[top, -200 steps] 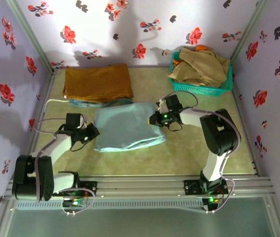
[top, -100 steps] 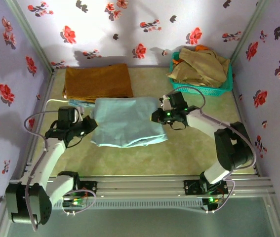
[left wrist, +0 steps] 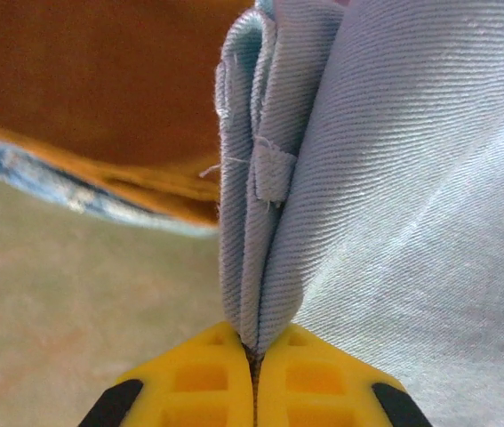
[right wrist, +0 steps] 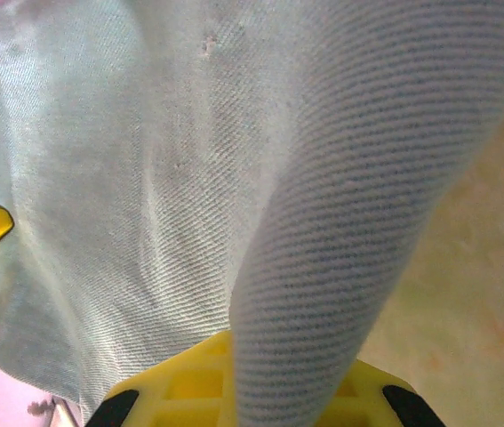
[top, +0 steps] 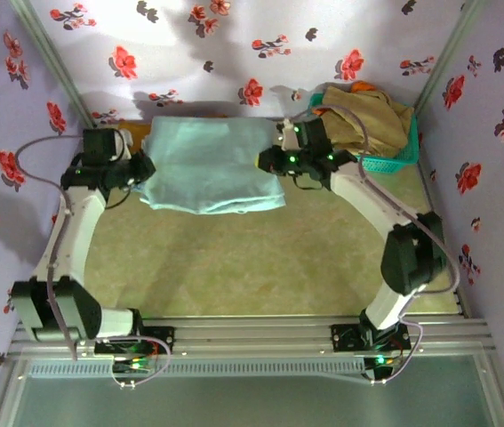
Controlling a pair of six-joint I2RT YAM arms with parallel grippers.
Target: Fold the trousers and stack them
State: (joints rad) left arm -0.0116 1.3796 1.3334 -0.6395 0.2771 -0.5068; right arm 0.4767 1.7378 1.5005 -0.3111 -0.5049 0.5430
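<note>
Next, my right gripper will bring its edge of the trousers down and outward onto the mustard-brown cloth and release it, because the folded bundle still hangs above that pile.
The trousers are a folded pale blue-grey bundle, held up between both grippers at the back of the table, over the mustard-brown cloth. My left gripper pinches the bundle's left edge. In the left wrist view its yellow fingers are shut on the layered folds of the trousers. My right gripper holds the right edge. The right wrist view shows the trousers draped out from between its yellow fingers.
The mustard-brown cloth lies below the trousers on a blue denim piece. A teal basket of beige-tan garments stands at the back right, close to the right arm. Flowered walls enclose the table.
Both arms have carried the folded trousers from the table's middle toward the back, so that they now cover most of the mustard-brown cloth. Both grips are unchanged.
</note>
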